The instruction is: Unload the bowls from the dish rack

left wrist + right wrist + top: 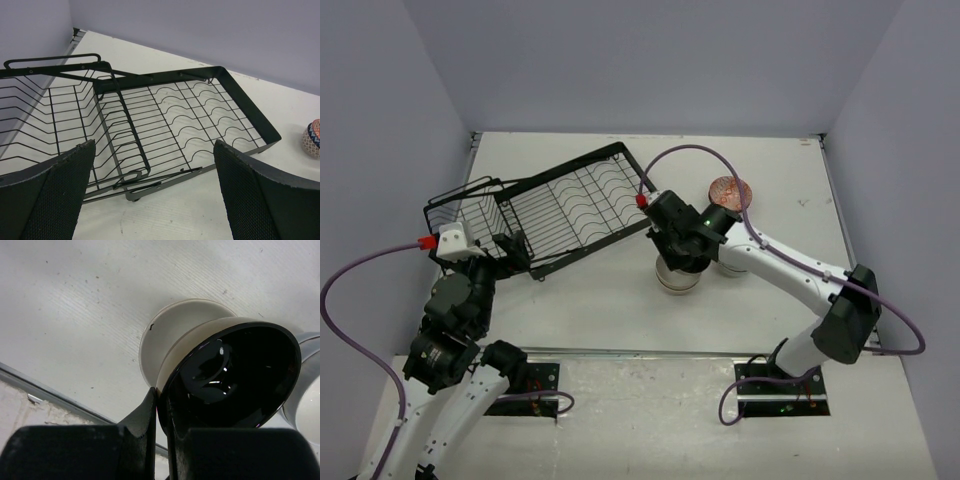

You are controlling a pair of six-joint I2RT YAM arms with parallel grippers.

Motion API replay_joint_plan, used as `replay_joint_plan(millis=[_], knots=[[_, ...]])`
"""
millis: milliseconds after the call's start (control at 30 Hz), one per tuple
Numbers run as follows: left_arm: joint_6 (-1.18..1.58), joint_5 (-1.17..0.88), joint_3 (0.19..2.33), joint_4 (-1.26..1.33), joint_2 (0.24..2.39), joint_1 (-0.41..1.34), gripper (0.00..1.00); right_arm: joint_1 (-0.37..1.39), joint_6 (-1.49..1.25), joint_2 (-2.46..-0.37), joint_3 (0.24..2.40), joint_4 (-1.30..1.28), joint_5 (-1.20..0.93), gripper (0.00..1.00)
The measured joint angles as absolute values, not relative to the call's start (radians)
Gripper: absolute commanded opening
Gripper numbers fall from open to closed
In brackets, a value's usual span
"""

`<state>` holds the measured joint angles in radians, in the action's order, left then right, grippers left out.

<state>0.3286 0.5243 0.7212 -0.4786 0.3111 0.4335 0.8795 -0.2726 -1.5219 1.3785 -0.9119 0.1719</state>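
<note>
I should lower my right gripper and release the beige bowl's rim inside the top beige bowl of the stack below.
The black wire dish rack (pixel 570 205) lies slanted at the back left, and no bowl shows in it (pixel 250 107). My left gripper (pixel 515 250) hangs open just off the rack's near corner, nothing between its fingers (pixel 155 190). My right gripper (pixel 675 245) is shut on the rim of a beige bowl with a black inside (pixel 235 375), which it holds tilted just over a stack of two beige bowls (pixel 170 330) on the table (pixel 678 280). A blue-white patterned bowl (pixel 729 190) with a red-brown inside stands behind it (pixel 312 137).
A stack of white bowls (pixel 732 268) sits right beside the one under my right gripper (pixel 307 405). A metal strip (pixel 620 352) marks the table's near edge. Grey walls close in the left, back and right sides.
</note>
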Motion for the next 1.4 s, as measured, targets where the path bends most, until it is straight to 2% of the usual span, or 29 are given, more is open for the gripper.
replay_joint_plan(millis=[967, 1400], knots=[[0.329, 0.524, 0.706, -0.479, 0.311, 0.433, 1.00, 0.948, -0.281, -1.769, 1.516, -1.042, 0.294, 0.00], [0.329, 0.525, 0.706, -0.479, 0.300, 0.433, 1.00, 0.960, -0.299, -1.803, 1.544, -1.071, 0.321, 0.14]])
